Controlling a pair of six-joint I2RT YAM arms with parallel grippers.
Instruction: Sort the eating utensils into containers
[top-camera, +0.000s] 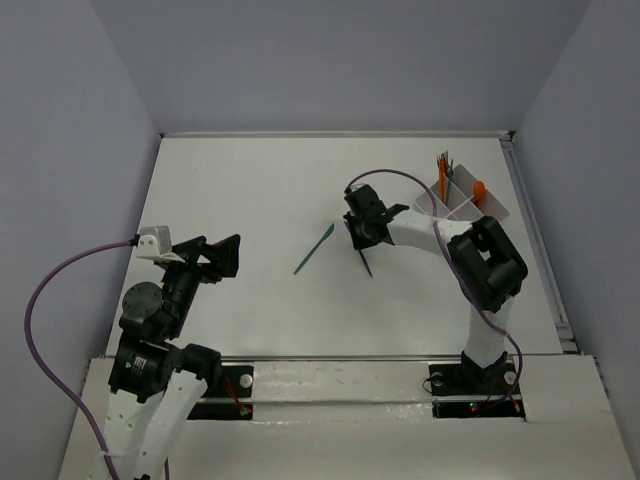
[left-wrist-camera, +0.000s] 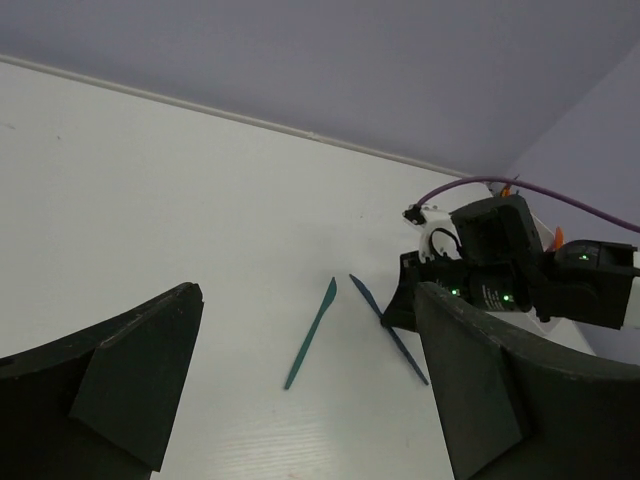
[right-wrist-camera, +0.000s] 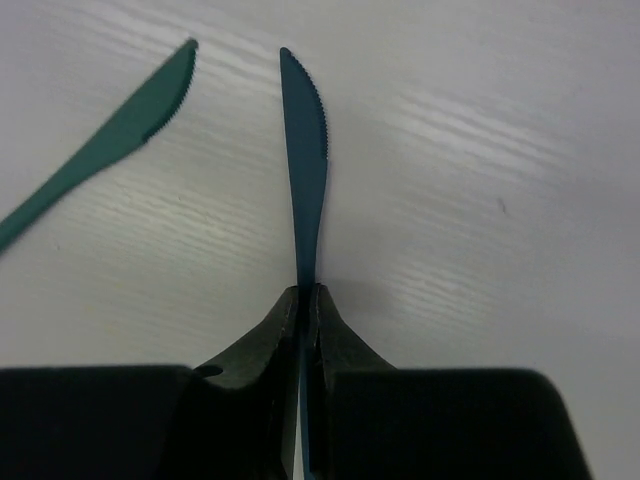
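Note:
The robot's right gripper needs to tilt the dark blue-teal knife (top-camera: 366, 265) upward and carry it over the near section of the white divided container, because that container already holds utensils (top-camera: 442, 160).
My right gripper (top-camera: 362, 240) (right-wrist-camera: 308, 292) is shut on the handle of a dark blue-teal knife (right-wrist-camera: 305, 150) (top-camera: 366, 265), whose serrated blade points away from the fingers, low over the table. A second teal knife (top-camera: 314, 249) (right-wrist-camera: 110, 140) (left-wrist-camera: 310, 335) lies flat just to its left, untouched. The white divided container (top-camera: 478, 208) stands at the back right with orange utensils (top-camera: 442, 160) and a teal one standing in it. My left gripper (top-camera: 225, 255) (left-wrist-camera: 305, 298) is open and holds nothing, well left of both knives.
A purple cable (top-camera: 395, 176) loops over the right arm near the container. The table's raised right edge (top-camera: 535, 235) runs just beyond the container. Grey walls close in the back and sides.

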